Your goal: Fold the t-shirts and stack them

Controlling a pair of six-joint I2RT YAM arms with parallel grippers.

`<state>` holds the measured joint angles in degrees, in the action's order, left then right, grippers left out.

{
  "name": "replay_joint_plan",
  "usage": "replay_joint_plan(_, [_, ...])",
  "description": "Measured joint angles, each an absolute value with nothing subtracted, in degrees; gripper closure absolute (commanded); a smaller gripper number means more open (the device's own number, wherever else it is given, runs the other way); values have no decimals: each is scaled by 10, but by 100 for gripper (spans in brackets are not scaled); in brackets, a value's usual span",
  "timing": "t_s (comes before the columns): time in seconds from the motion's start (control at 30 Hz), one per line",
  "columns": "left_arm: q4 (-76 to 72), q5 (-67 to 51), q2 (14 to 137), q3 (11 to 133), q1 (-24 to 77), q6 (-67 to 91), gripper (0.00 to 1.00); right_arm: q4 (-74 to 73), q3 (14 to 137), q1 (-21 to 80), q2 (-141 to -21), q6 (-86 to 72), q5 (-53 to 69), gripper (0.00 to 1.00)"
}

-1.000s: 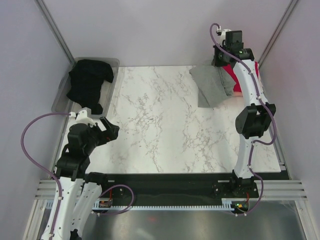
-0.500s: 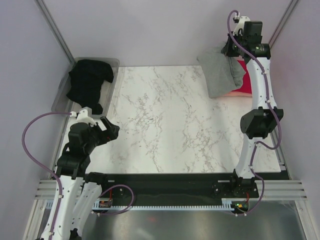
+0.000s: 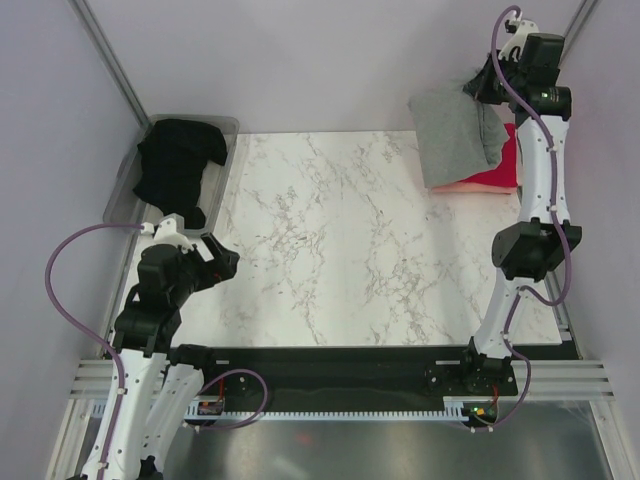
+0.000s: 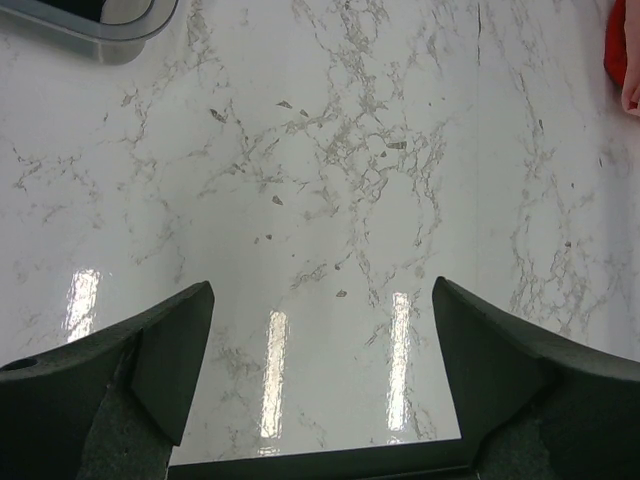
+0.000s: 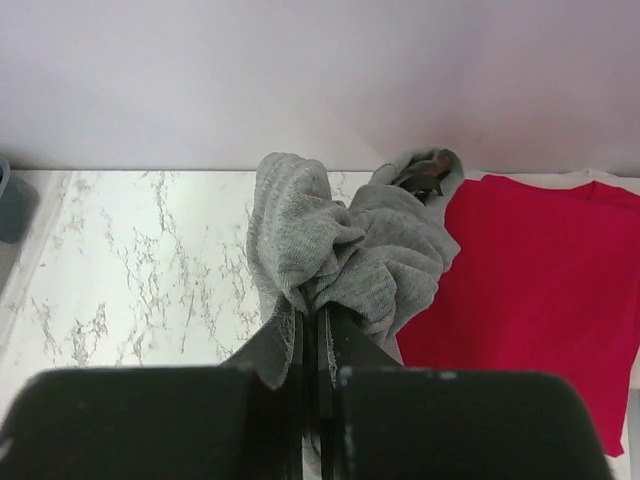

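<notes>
The right gripper shifts to the right in the top view next, then moves down over the red t-shirt [image 3: 504,162] [image 5: 532,298], since the grey cloth hangs past the stack's side.
My right gripper [image 3: 488,88] is shut on the heather-grey t-shirt [image 3: 456,136] and holds it lifted at the far right corner; the cloth hangs over the folded red t-shirt [image 3: 500,165], which lies on the salmon-pink one [image 3: 470,184]. In the right wrist view the grey cloth [image 5: 345,245] bunches between my closed fingers [image 5: 316,330], with the red shirt [image 5: 530,290] below it on the right. The black t-shirt [image 3: 178,168] lies crumpled in the clear bin [image 3: 226,128] at the far left. My left gripper [image 3: 222,262] is open and empty above the table's near left [image 4: 320,330].
The marble tabletop [image 3: 330,240] spreads between the arms. Grey walls and metal frame posts close in the back and sides. The bin's corner [image 4: 110,30] shows at the top left of the left wrist view. A black rail runs along the near edge.
My right gripper has lifted the grey t-shirt and carried it back and to the right, over the red and pink stack. The left arm has not moved.
</notes>
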<state>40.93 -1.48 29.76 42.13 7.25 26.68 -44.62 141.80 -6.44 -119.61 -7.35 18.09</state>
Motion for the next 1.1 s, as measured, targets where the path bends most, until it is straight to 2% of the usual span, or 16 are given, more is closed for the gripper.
replay_joint_plan(0.43, [410,-15,302,421,72,267,4,-402,1418,-96,-1204,-95,221,100])
replay_joint_plan(0.77, [411,-15,315,421,72,268,4,-364,1440,-130,-1292,-108,248,100])
replay_joint_plan(1.1, [420,-8,350,422,72,275,4,-280,1439,-169,-1367,-114,218,100])
